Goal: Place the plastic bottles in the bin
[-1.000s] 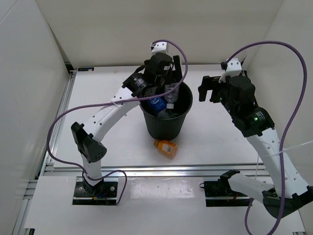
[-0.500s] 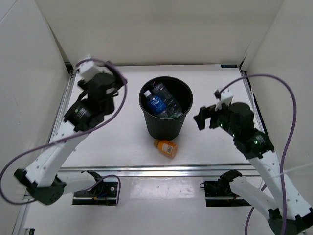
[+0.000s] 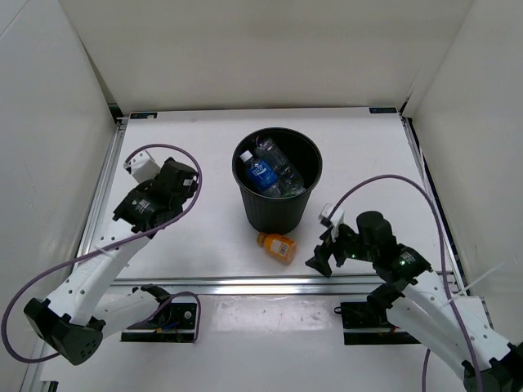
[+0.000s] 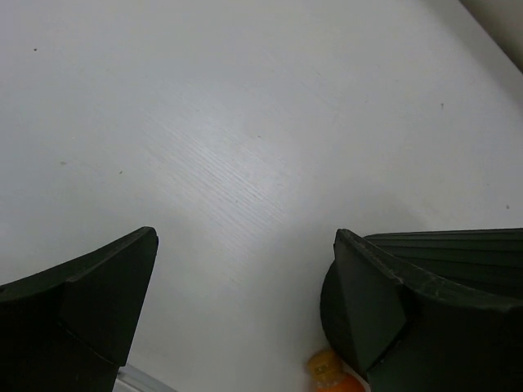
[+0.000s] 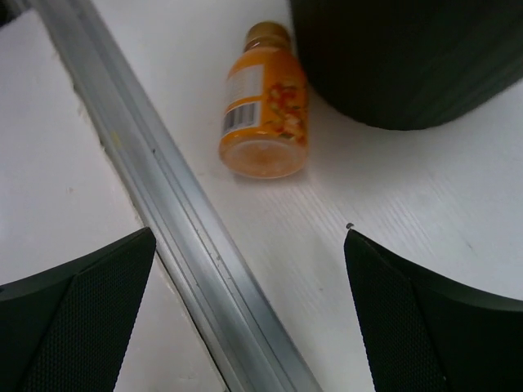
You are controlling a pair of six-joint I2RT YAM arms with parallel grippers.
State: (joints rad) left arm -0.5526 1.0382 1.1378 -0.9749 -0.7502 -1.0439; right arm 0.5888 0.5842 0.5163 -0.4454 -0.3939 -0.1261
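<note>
The orange bottle's base end [image 3: 284,250] [image 5: 263,140] faces my right gripper. So my right gripper moves its open fingers down and to the left in the top view next, astride that end.
The black bin [image 3: 274,214] stands mid-table and holds several bottles, among them a clear blue-labelled one [image 3: 261,173] and a long clear one [image 3: 283,168]. The short orange bottle [image 3: 276,247] lies on its side on the table just in front of the bin. My right gripper [image 3: 321,255] is open and empty, low, just right of the orange bottle; the right wrist view shows the bottle [image 5: 263,114] ahead of the gripper [image 5: 249,241] and the bin [image 5: 409,57] behind it. My left gripper [image 3: 188,189] is open and empty, left of the bin. The left wrist view [image 4: 245,241] catches the orange bottle's cap [image 4: 327,369].
An aluminium rail [image 3: 245,283] runs along the table's near edge, close under the orange bottle; it also shows in the right wrist view [image 5: 188,237]. White walls enclose the table at the left, back and right. Purple cables loop off both arms.
My left arm has pulled away from over the bin to the left, then lowered. My right arm has swung down and forward to beside the orange bottle. The long clear bottle in the bin has shifted; the orange bottle has not moved.
</note>
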